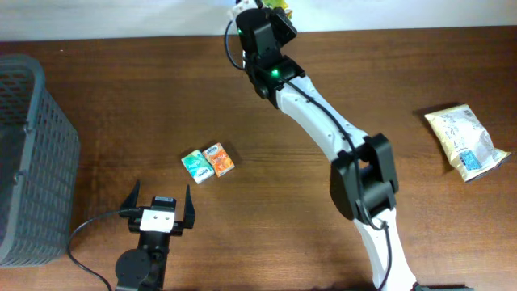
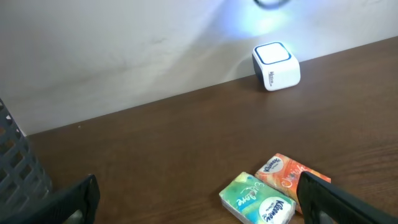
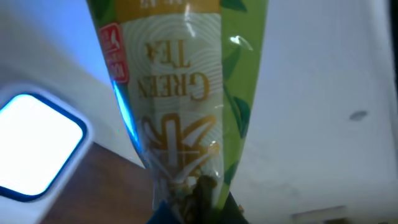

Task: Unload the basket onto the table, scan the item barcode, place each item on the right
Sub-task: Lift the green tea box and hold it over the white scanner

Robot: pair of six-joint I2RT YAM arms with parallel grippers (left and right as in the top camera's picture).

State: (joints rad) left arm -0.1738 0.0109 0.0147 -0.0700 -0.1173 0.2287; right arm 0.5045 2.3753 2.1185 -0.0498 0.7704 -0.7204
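The packet goes down and to the right in the overhead view with my right gripper next, beside the pale snack bag, since bare tabletop there lets me free it.
My right gripper reaches to the table's far edge and is shut on a green tea packet. In the right wrist view the packet stands upside down above the gripper, its label facing the camera. The white scanner glows blue just left of the packet; it also shows in the left wrist view as a small white cube by the wall. No barcode is visible. My left gripper rests open near the front edge, holding nothing.
A green tissue pack and an orange tissue pack lie side by side, just ahead of the left gripper. A grey mesh basket stands at the left edge. A pale snack bag lies at the right.
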